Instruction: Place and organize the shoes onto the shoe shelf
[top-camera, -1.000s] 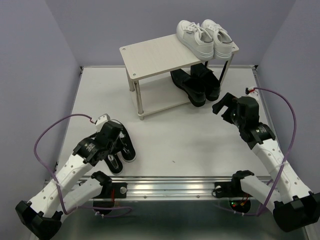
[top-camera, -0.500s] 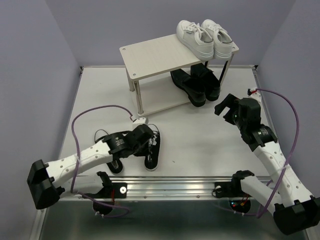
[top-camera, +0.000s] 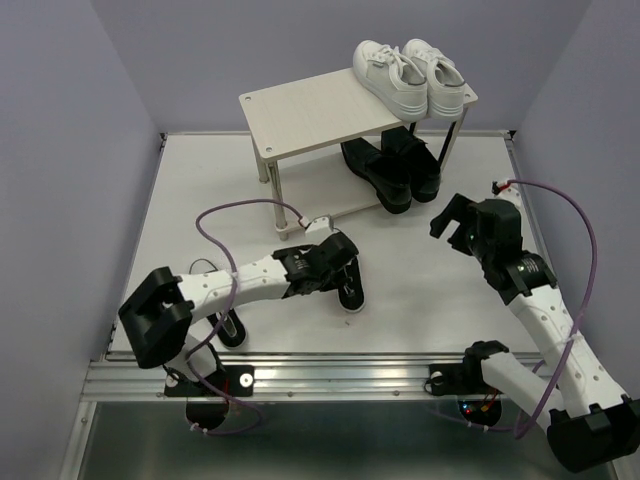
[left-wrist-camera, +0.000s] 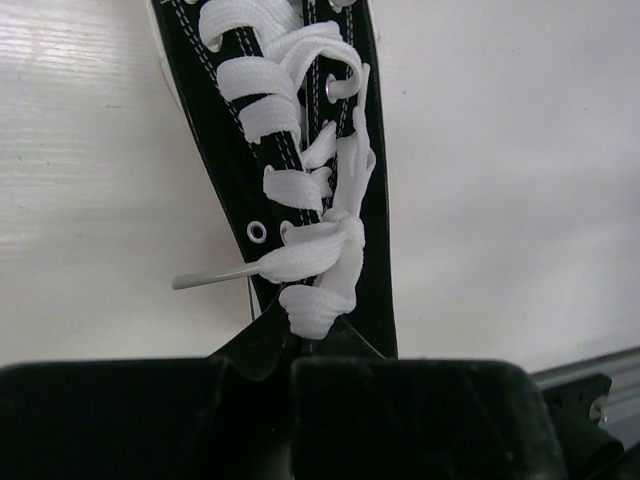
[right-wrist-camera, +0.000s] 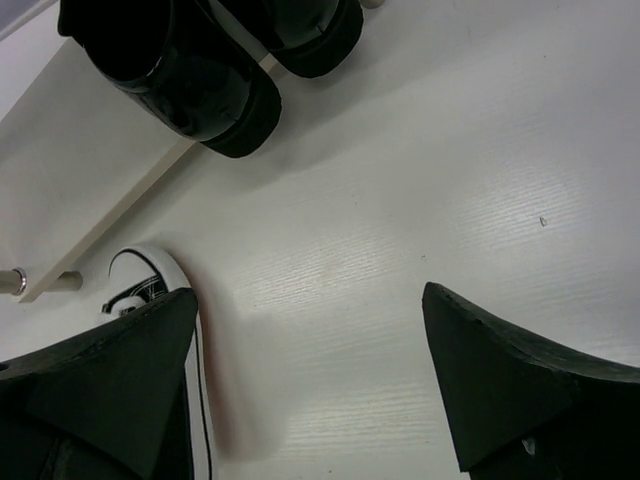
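Observation:
My right gripper moves back, to the left in the top view, and down onto the sneaker's heel (top-camera: 352, 294) next. The held sneaker is still off the shelf (top-camera: 310, 110).
My left gripper (top-camera: 338, 268) is shut on the heel end of a small black canvas sneaker (top-camera: 351, 288) with white laces, at the table's middle in front of the shoe shelf (top-camera: 310, 110). In the left wrist view the sneaker (left-wrist-camera: 300, 150) stretches away from my closed fingers (left-wrist-camera: 400, 410). Its mate (top-camera: 229, 326) lies at the front left by the left arm's base. The white sneakers (top-camera: 410, 75) stand on the right of the top board. The black loafers (top-camera: 395, 170) stand on the lower board, also in the right wrist view (right-wrist-camera: 200, 80). My right gripper (top-camera: 450, 220) is open and empty, right of the shelf.
The right wrist view shows the lower board's edge (right-wrist-camera: 90, 200), a shelf leg (right-wrist-camera: 12, 280) and the held sneaker's white toe (right-wrist-camera: 160, 275). Purple cables (top-camera: 240, 215) loop over both arms. Lilac walls stand on three sides. A metal rail (top-camera: 330, 372) runs along the front edge.
My left arm has swung right from the front left to the table's middle, carrying one black canvas sneaker. Its mate stayed behind. The right gripper has barely moved.

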